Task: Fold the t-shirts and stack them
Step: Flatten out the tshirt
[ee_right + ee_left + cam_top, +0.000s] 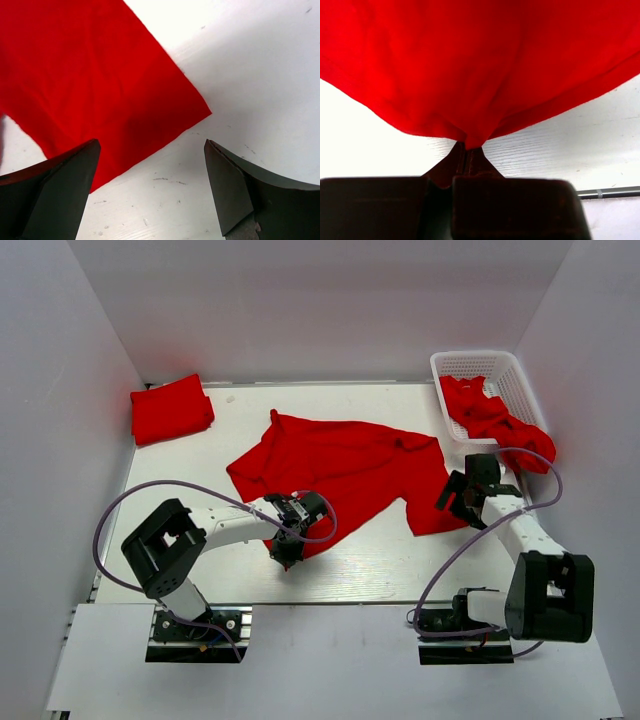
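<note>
I will lower my right gripper down and outward onto the red t-shirt's near edge [444,529] [150,148] next, beside the t-shirt's corner, and close it, since that edge already runs between the gripper's open fingers.
A red t-shirt [340,472] lies spread and rumpled across the middle of the white table. My left gripper [287,548] is shut on its near hem, and the left wrist view shows the cloth [475,75] pinched between the closed fingertips [468,148]. My right gripper [462,502] stands open just above the shirt's near right corner [100,95], with the shirt's near edge and some bare table between its fingers [150,150]. A folded red t-shirt [171,408] rests at the back left. More red t-shirts [492,418] spill out of the basket.
A white lattice basket [482,364] stands at the back right against the wall. White walls enclose the table on three sides. A metal rail [607,192] runs along the near table edge.
</note>
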Available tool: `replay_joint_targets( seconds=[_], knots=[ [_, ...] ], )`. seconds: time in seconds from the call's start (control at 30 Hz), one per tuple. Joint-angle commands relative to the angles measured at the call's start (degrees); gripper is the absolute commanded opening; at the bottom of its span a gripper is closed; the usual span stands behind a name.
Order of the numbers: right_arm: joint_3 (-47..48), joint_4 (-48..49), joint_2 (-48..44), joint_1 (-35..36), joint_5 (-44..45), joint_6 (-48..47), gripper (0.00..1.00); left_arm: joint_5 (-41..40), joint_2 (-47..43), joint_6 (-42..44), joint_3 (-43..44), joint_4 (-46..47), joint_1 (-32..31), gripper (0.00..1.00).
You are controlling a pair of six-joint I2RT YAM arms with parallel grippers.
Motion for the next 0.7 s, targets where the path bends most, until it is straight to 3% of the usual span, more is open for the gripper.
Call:
replay_joint_targets(
  seconds=[0.0,0.53,0.6,0.67],
  knots=[
    [-1.8,6.1,1.4,-2.0,-2.3,1.1,0.9,-3.4,-0.7,0.0,0.4,0.9,0.5,0.0],
    [-3.9,14.9,10.9,-2.1,-2.9,0.8,0.88,-2.2,-0.7,0.0,1.5,0.3,0.5,0.0],
    [-4.5,15.7,11.4,-2.2,-3.4,0.6,0.8,-2.2,-1.3,0.0,1.5,-0.2,0.5,0.0],
    [-5.0,16.5,11.5,-2.0,-3.5,0.9,0.59,-2.2,-1.3,0.0,1.5,-0.2,0.5,0.0]
  ],
)
